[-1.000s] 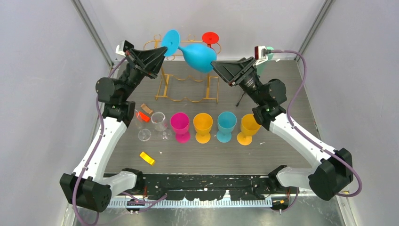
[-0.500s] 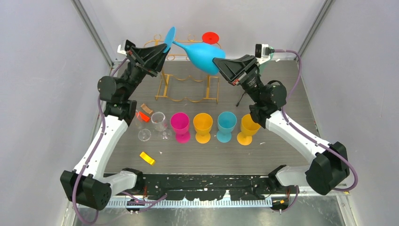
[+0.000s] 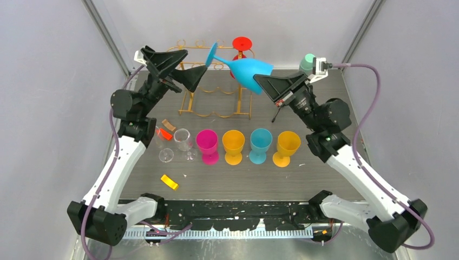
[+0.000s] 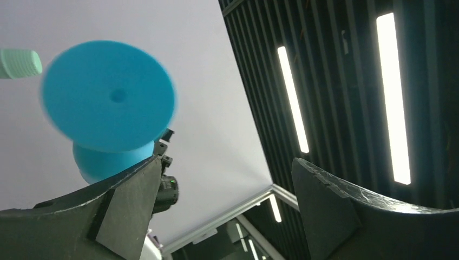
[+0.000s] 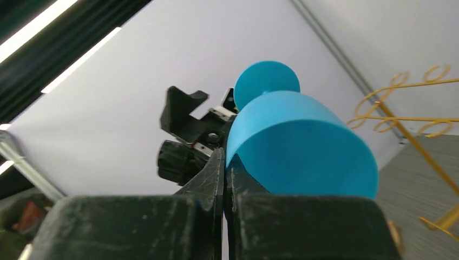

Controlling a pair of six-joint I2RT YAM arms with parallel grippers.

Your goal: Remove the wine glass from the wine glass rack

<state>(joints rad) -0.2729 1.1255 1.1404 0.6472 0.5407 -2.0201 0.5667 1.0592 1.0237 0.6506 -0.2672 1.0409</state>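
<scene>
The right gripper turns downward next and lowers back toward the bare tabletop (image 3: pixel 303 162) beside the yellow glass, as the blue glass's foot still points sideways. It will then release that glass's rim once the foot is down on the table.
A blue wine glass (image 3: pixel 246 70) lies tilted in the air over the gold wire wine glass rack (image 3: pixel 216 105), its foot (image 3: pixel 211 54) pointing left. My right gripper (image 3: pixel 258 80) is shut on the rim of its bowl (image 5: pixel 300 146), the jaws pinching the wall (image 5: pixel 223 157). My left gripper (image 3: pixel 196 60) stands open just left of the foot, apart from it; in the left wrist view the foot (image 4: pixel 108 95) floats above my left finger and the gap (image 4: pixel 226 162) is empty. A red wine glass (image 3: pixel 242 43) hangs on the rack's top rail.
A row of glasses stands in front of the rack: clear (image 3: pixel 183 140), pink (image 3: pixel 207 142), orange (image 3: pixel 233 143), blue (image 3: pixel 260 142), yellow (image 3: pixel 287 145). Small orange pieces (image 3: pixel 169 182) lie near the left. A green cylinder (image 3: pixel 308 59) on a black tripod stands at the back right.
My left gripper has opened and let go of the blue glass's foot. My right gripper has shut on the bowl's rim and carried the glass to the right.
</scene>
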